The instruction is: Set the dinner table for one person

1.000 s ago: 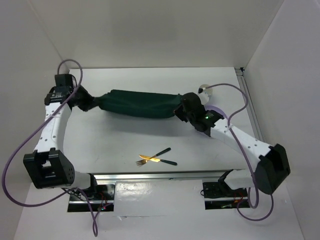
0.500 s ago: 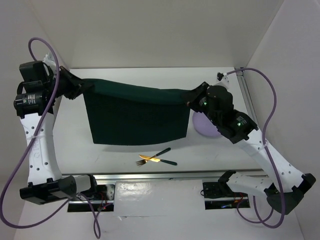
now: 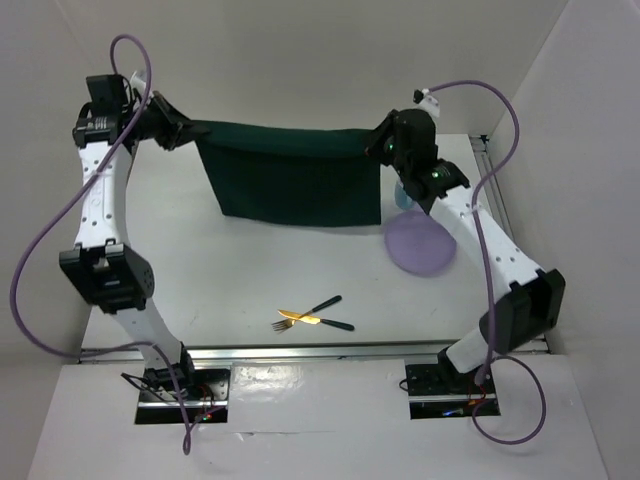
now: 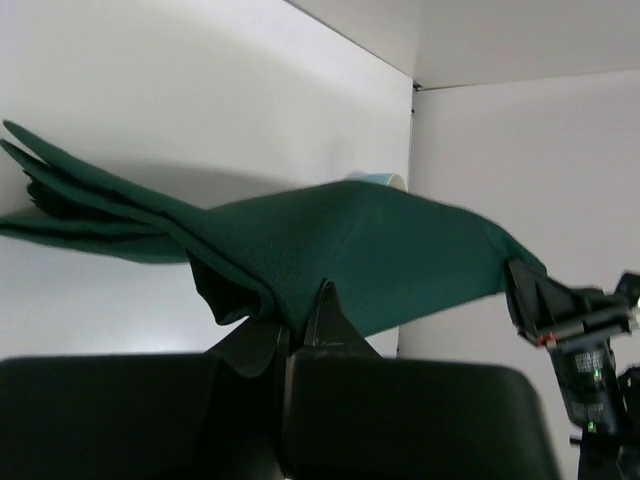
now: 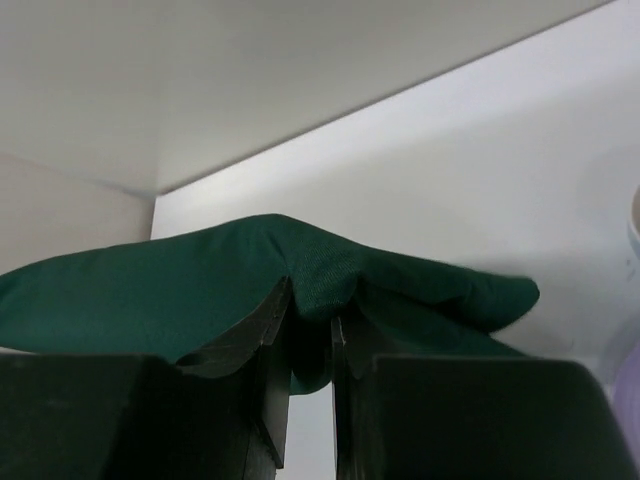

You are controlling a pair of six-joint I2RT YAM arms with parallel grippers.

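Observation:
My left gripper brings the mat's corner down and back toward my base next, and will release it while still well above the table. The mat hangs spread out between my two grippers, so it will drop flat onto the bare tabletop clear of the fork (image 3: 298,318) and knife.
A dark green cloth mat (image 3: 295,180) hangs stretched between my two grippers, high above the far part of the white dinner table (image 3: 230,270). My left gripper (image 3: 188,133) is shut on its left top corner; the left wrist view shows the cloth (image 4: 350,250) pinched in the jaws (image 4: 300,325). My right gripper (image 3: 380,143) is shut on the right top corner; the right wrist view shows the cloth (image 5: 200,290) bunched between the jaws (image 5: 310,320). A lilac plate (image 3: 420,243) lies on the table at the right. A gold fork (image 3: 298,318) and a black-handled knife (image 3: 325,303) lie crossed near the front edge.
A pale blue cup (image 3: 404,195) stands behind the plate, partly hidden by my right arm; its rim shows in the left wrist view (image 4: 378,178). A metal rail (image 3: 505,225) runs along the table's right edge. White walls close in the left, back and right.
Both grippers have raised the cloth, already held between them in a bunched roll, spread it open and carried it up and toward the far side. The plate is now uncovered.

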